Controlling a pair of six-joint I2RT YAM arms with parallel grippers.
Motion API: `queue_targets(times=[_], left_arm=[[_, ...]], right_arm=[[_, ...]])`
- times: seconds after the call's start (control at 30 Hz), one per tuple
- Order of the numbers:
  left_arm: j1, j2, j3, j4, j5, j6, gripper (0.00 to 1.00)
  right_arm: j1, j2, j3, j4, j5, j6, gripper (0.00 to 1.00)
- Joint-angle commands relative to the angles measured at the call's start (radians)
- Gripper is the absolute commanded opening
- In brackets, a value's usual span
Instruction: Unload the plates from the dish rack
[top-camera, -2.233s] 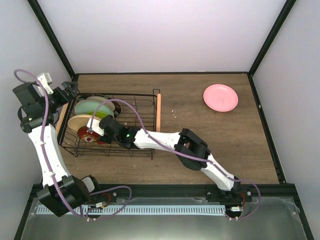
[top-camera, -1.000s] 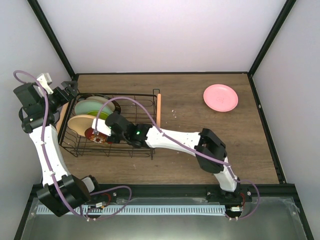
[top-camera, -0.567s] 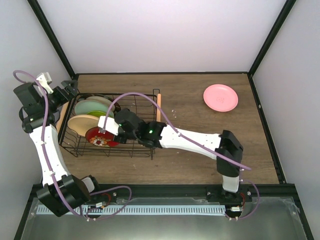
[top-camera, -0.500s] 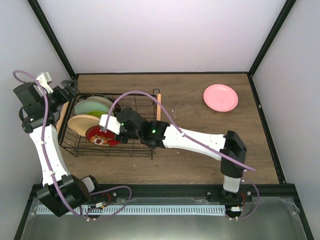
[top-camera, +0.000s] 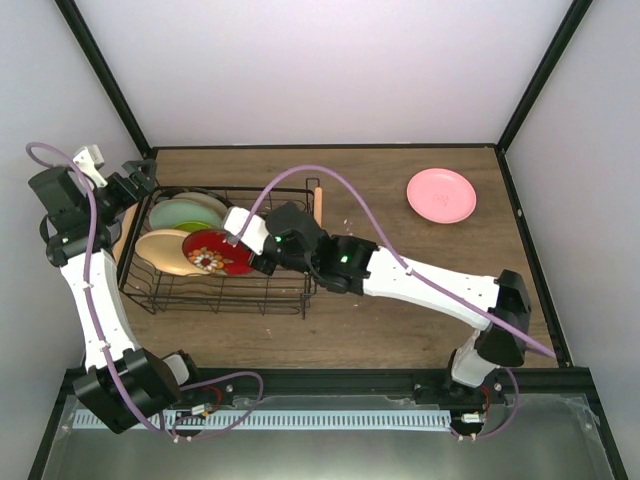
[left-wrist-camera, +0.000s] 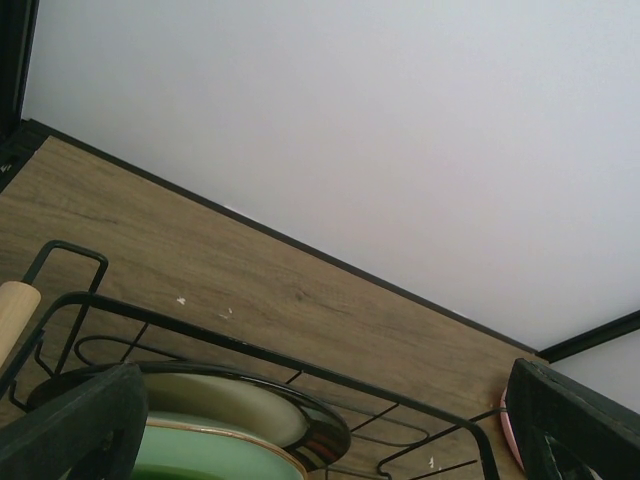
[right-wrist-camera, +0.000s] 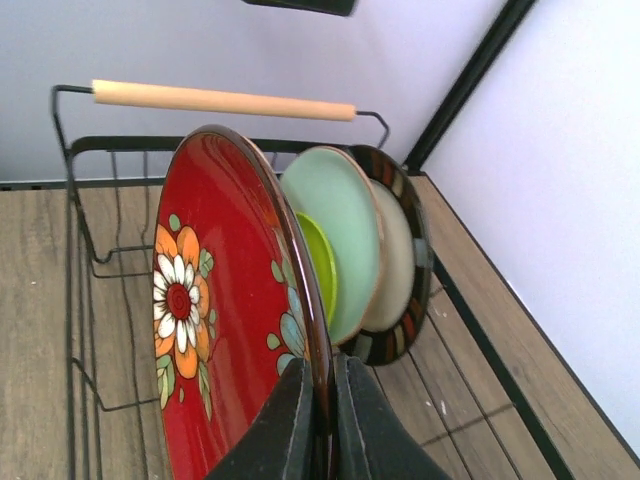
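My right gripper is to go up and outward next, past the rack's wooden handle toward the pink plate, then down onto the bare wood between them.
The black wire dish rack (top-camera: 285, 297) stands at the left of the table. My right gripper (top-camera: 250, 250) is shut on the rim of the dark red patterned plate (top-camera: 216, 252) and holds it on edge above the rack; the wrist view shows this plate (right-wrist-camera: 215, 330) pinched between the fingers (right-wrist-camera: 290, 425). Standing in the rack are the yellow-orange plate (top-camera: 160, 250), lime green plate (right-wrist-camera: 322, 265), pale mint plate (right-wrist-camera: 345, 225) and dark-rimmed plate (right-wrist-camera: 408, 270). The pink plate (top-camera: 441, 194) lies on the table at the far right. My left gripper (top-camera: 135, 182) is open at the rack's far left corner.
The rack has a wooden rod handle (top-camera: 318, 208) on its right side and another (right-wrist-camera: 222, 100) on its left. Black frame posts and grey walls close in the table on three sides. Wood tabletop (top-camera: 400, 300) lies between the rack and the pink plate.
My right gripper has lifted the dark red patterned plate up out of its slot and moved it right, with the arm's elbow swinging out to the right. The left arm has not moved.
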Motion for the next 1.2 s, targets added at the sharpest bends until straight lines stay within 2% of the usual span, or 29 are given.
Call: queue_targets(times=[0.0,0.2,0.37,0.53,0.67,0.97,1.17], left_arm=[[-0.002,-0.020,-0.005,0.034,0.014,-0.008,1.00],[-0.005,-0.021,-0.007,0.033,0.011,-0.004,1.00],[-0.010,-0.019,-0.005,0.040,0.004,-0.008,1.00],[-0.014,-0.016,-0.002,0.051,-0.008,-0.019,1.00],[-0.019,-0.013,-0.004,0.053,-0.016,-0.025,1.00],[-0.024,-0.027,-0.019,0.058,-0.027,-0.040,1.00],[-0.024,-0.034,-0.030,0.061,-0.037,-0.049,1.00]], right_arm=[[-0.075,-0.102,-0.004,0.074,0.040,0.063,0.01],[-0.275,-0.176,0.018,0.098,0.004,0.145,0.01],[-0.596,-0.193,0.026,0.081,-0.111,0.355,0.01],[-0.891,-0.124,-0.009,-0.002,-0.252,0.614,0.01],[-1.033,-0.018,-0.075,-0.019,-0.379,0.737,0.01],[-1.058,0.230,-0.117,0.004,-0.532,0.840,0.01],[-1.018,0.368,-0.051,-0.029,-0.561,0.866,0.01]])
